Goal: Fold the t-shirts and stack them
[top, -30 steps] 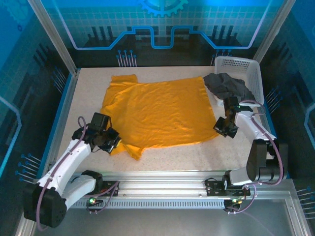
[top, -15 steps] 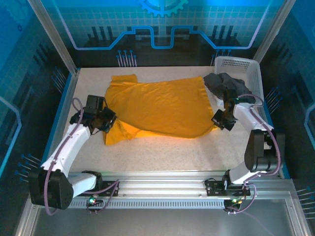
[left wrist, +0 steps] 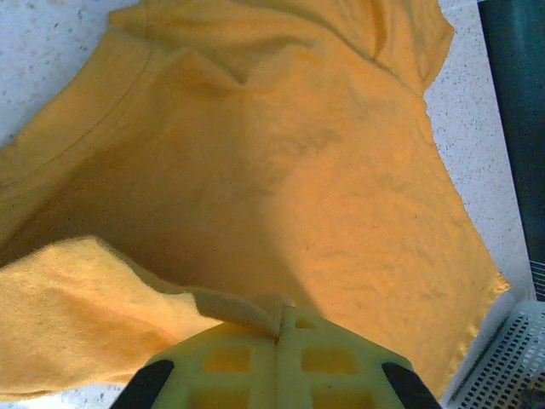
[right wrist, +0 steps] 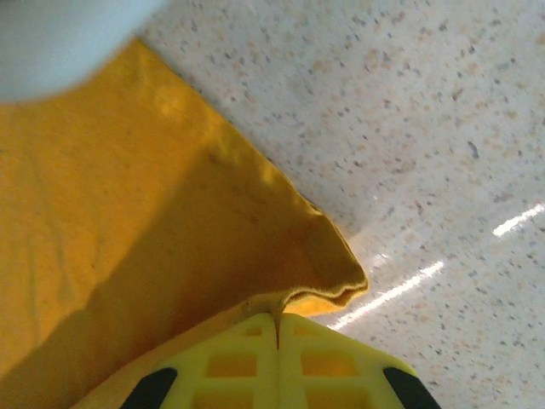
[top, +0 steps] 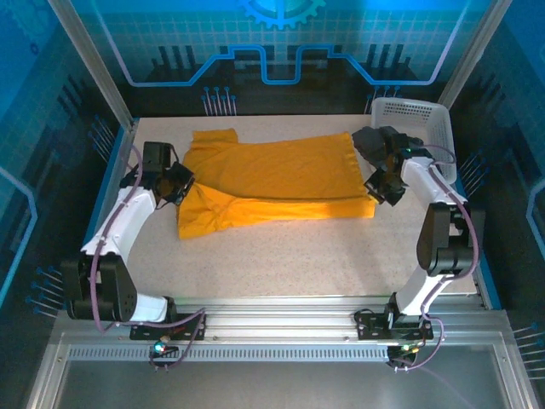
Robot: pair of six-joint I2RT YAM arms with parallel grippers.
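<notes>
The robot's right gripper should move outward and let go of the hem corner over the orange-yellow t-shirt's edge by the grey t-shirt, because that edge lies outward of the gripper.
The orange-yellow t-shirt (top: 272, 175) lies across the table, its near edge drawn up and laid back over itself. My left gripper (top: 180, 184) is shut on the shirt's left edge; in the left wrist view a fold of orange-yellow cloth (left wrist: 238, 308) is pinched between the fingers, with my left gripper (left wrist: 279, 334) over the shirt. My right gripper (top: 381, 189) is shut on the shirt's right hem corner (right wrist: 328, 277), and my right gripper (right wrist: 278, 328) hangs over the speckled table. The charcoal grey t-shirt (top: 387, 143) lies bunched over the basket's near rim.
A white lattice basket (top: 421, 119) stands at the back right corner, with its corner (left wrist: 511, 358) also in the left wrist view. The speckled table (top: 298, 256) stretches in front of the shirt. Blue frame rails border both sides.
Both grippers have carried the shirt's near edge away from the bases toward the back, folding the lower part over the rest. The visible orange area has become much shallower.
</notes>
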